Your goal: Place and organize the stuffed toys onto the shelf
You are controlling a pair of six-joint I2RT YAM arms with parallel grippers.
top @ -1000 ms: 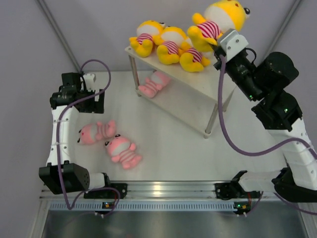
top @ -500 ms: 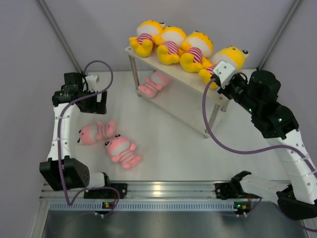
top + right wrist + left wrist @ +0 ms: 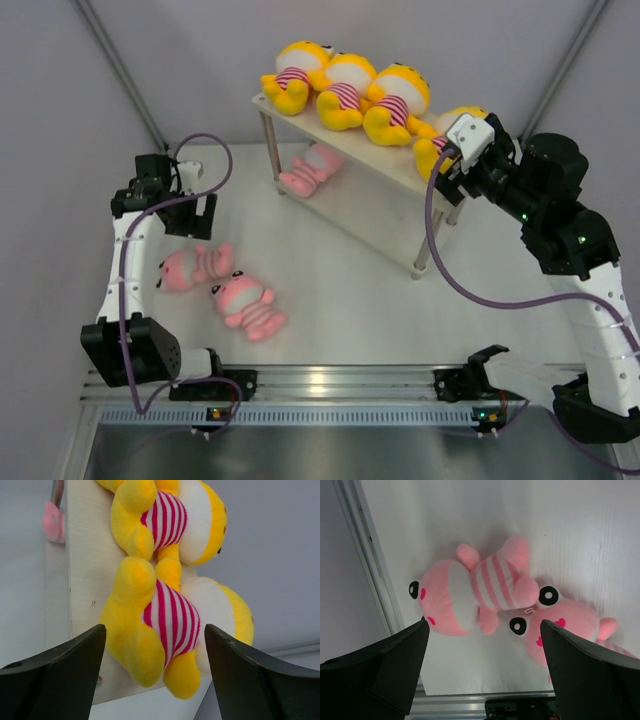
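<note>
My left gripper lowers its open fingers onto the pink toy's head point(image 3: 178, 271) point(image 3: 447, 599) next, since that head lies below it, clear of the other toy by its feet.
Several yellow stuffed toys lie in a row on the top board of the white shelf point(image 3: 350, 138). The rightmost yellow toy point(image 3: 458, 122) point(image 3: 165, 620) rests at the board's right end. My right gripper point(image 3: 448, 162) point(image 3: 155, 628) stands open around its striped body without pinching it. A pink toy point(image 3: 310, 168) lies on the lower tier. Two more pink toys point(image 3: 195, 267) point(image 3: 250, 304) lie on the table at the left. My left gripper point(image 3: 192, 214) point(image 3: 484, 625) hangs open above them, with the left one point(image 3: 470, 592) below its fingers.
The shelf stands at an angle at the back right on thin metal legs point(image 3: 424, 248). A metal rail point(image 3: 330, 385) runs along the near table edge, and a frame strip point(image 3: 365, 570) borders the table at the left. Grey walls close in the sides.
My right gripper brought the yellow toy down onto the right end of the shelf's top board and opened, letting it go. The left arm shifted a little toward the pink toys.
</note>
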